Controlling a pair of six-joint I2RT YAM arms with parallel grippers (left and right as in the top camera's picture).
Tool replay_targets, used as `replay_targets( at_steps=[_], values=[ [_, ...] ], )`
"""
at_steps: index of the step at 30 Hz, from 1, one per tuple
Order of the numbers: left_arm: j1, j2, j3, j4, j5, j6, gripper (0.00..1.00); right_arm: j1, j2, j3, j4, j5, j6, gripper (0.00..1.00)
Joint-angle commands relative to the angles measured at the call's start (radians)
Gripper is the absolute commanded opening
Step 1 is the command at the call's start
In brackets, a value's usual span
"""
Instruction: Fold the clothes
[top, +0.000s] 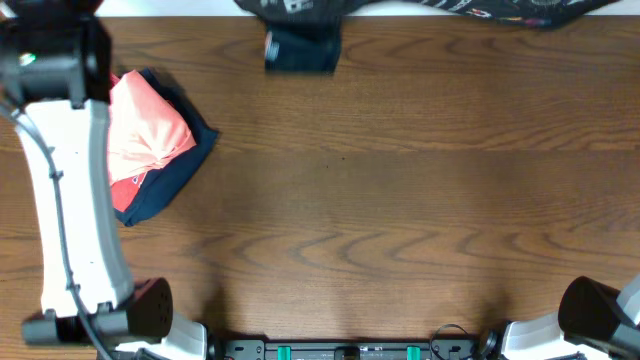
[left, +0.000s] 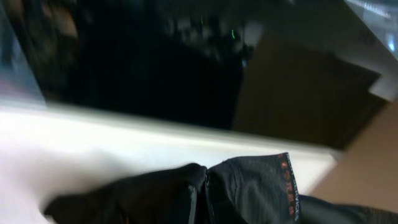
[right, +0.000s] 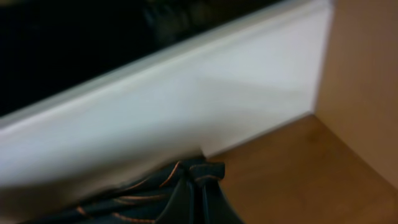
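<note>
My right gripper will next move back and down and lay the corner of the jersey (top: 300, 8) on the nearer table, because that part is bare.
The black jersey (top: 300, 8) is held up in the air over the table's far edge, and another part of it (top: 520, 12) shows at the top right. In the left wrist view my left gripper (left: 205, 190) is shut on a gathered fold of the black jersey (left: 255, 186), beside a strip of orange and white lettering. In the right wrist view my right gripper (right: 200, 190) is shut on a bunched corner of the jersey (right: 143, 199) with thin orange lines. Neither pair of fingertips shows in the overhead view.
A dark part of the jersey hangs at the back centre. A pile of salmon-pink, red and navy garments (top: 150, 140) lies at the left beside the left arm (top: 70, 200). A white ledge (right: 186, 106) runs along the far table edge.
</note>
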Motion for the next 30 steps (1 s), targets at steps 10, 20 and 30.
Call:
replay_targets(
  at_steps=[10,20,30],
  values=[
    [-0.004,0.001,-0.076,-1.002,0.048,0.364,0.06,-0.04,0.06,-0.152,-0.424,0.397,-0.024,0.01],
    [-0.082,0.002,-0.51,-1.194,-0.027,0.466,0.06,-0.098,0.06,-0.52,-0.528,0.4,0.077,0.01],
    [-0.084,-0.207,-0.908,-1.145,-0.06,0.457,0.06,-0.159,0.051,-0.742,-0.542,0.4,0.095,0.01]
  ],
)
